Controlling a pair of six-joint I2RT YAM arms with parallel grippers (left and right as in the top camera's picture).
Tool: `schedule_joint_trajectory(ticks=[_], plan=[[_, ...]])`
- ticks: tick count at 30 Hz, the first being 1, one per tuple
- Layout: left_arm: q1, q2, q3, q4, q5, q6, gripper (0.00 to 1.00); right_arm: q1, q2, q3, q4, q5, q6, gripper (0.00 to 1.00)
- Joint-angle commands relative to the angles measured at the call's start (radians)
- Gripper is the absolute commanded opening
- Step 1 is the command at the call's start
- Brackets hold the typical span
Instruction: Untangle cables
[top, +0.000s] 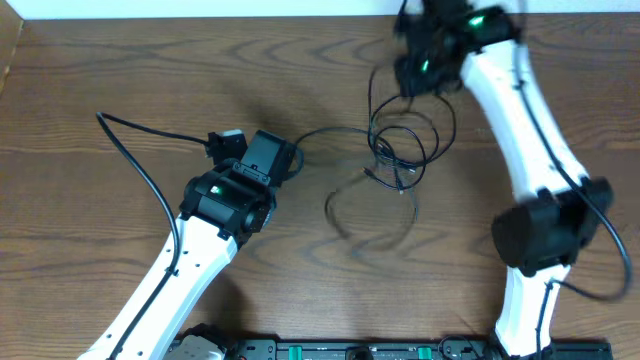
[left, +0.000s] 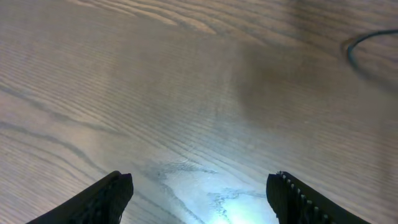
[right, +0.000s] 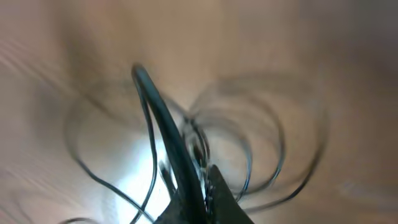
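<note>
The left gripper swings to the right in the overhead view next, then lowers onto a looped piece of cable, as only bare wood lies under the gripper.
The cables (top: 400, 150) lie as a tangle of thin black loops right of the table's middle, and one strand runs left toward my left gripper (top: 268, 155). That gripper hovers well above bare wood, open with nothing between its fingers (left: 200, 186); one cable loop (left: 367, 42) shows at the far right of its view. My right gripper (top: 418, 68) is blurred near the table's back edge, above the tangle. In the right wrist view it is shut (right: 208, 180) on a cable strand (right: 155, 106), which rises from the jaws, with blurred loops below.
The left arm's own thicker black cable (top: 130, 150) curves across the left of the table. A dark base rail (top: 350, 350) runs along the front edge. A white edge (top: 200, 8) borders the back of the wooden table.
</note>
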Motion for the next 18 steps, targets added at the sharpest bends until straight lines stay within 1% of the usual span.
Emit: schedule_joint_trajectory(ticks=[1, 2, 4, 7, 13, 16, 18], plan=[[0.004, 0.005, -0.014, 0.002, 0.005, 0.005, 0.74, 0.006, -0.192, 0.257, 0.008, -0.010, 0.022, 0.01], [0.004, 0.005, -0.014, 0.002, 0.005, 0.005, 0.74, 0.006, -0.224, 0.329, 0.023, -0.009, 0.026, 0.01], [0.004, 0.005, -0.014, 0.002, 0.005, 0.005, 0.74, 0.006, -0.270, 0.411, 0.045, -0.010, 0.033, 0.01], [0.004, 0.005, -0.014, 0.006, 0.005, 0.005, 0.74, 0.006, -0.340, 0.483, 0.095, -0.010, 0.033, 0.01], [0.004, 0.005, -0.014, 0.062, 0.088, 0.005, 0.74, 0.006, -0.443, 0.494, 0.168, -0.009, 0.032, 0.01], [0.004, 0.005, -0.014, 0.097, 0.138, 0.006, 0.73, 0.006, -0.452, 0.494, 0.171, -0.008, 0.032, 0.01], [0.004, 0.005, -0.014, 0.130, 0.204, 0.012, 0.71, 0.006, -0.449, 0.493, 0.164, -0.006, 0.032, 0.01]])
